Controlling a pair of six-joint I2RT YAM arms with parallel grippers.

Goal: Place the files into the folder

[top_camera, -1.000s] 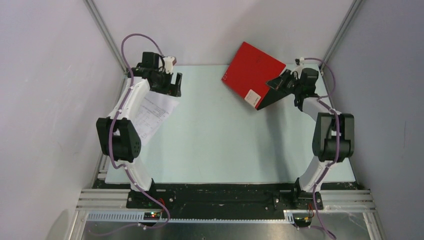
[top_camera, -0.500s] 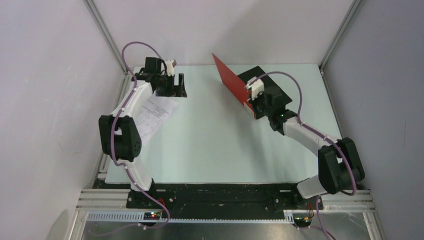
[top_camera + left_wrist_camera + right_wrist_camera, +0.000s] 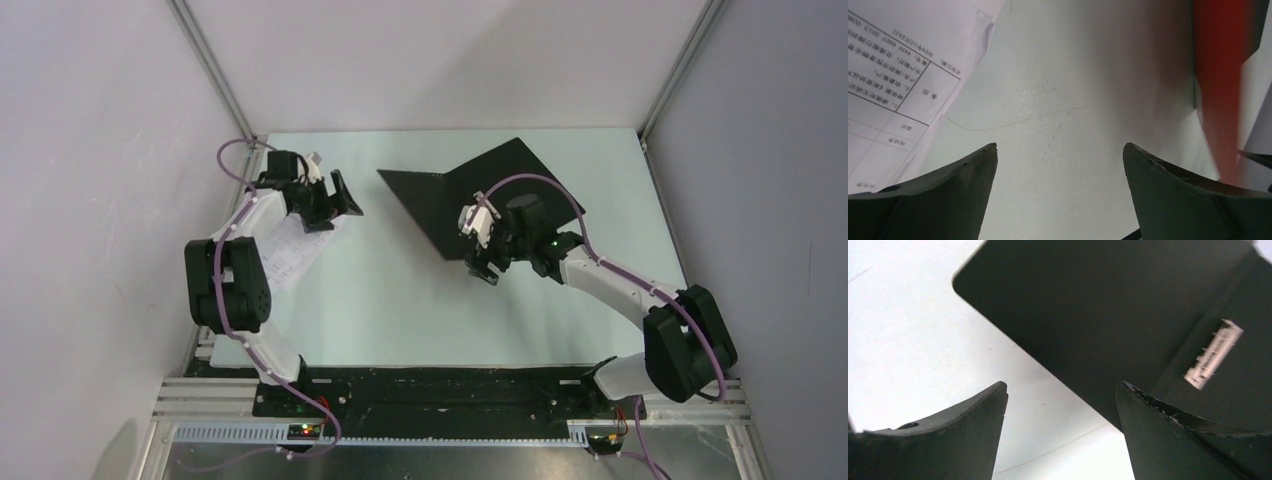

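I need to turn my right gripper next and move it outward and down onto the pale clip's near end (image 3: 1196,377), because the clip lies outward of it, at a slant between the covers.
The folder (image 3: 490,190) is falling open at the back middle of the table, its left cover still in the air, black inside facing up. In the right wrist view its black inside (image 3: 1108,305) fills the top, with a pale clip (image 3: 1213,355) at the right. My right gripper (image 3: 484,268) hangs open at the folder's near edge, nothing between its fingers (image 3: 1061,384). The files (image 3: 290,250) are white printed sheets lying at the left under my left arm. My left gripper (image 3: 335,210) is open just right of them, over bare table (image 3: 1059,145). The files (image 3: 893,75) show at its upper left, and a blurred red strip of the folder (image 3: 1218,75) at its right.
The pale green table (image 3: 420,310) is boxed in by white walls with metal corner posts (image 3: 215,70). A black rail (image 3: 450,395) carrying both arm bases runs along the near edge.
The right gripper swung the folder's red cover over to the left, then let go and opened, with the cover still falling open. The left gripper shifted slightly nearer and to the left.
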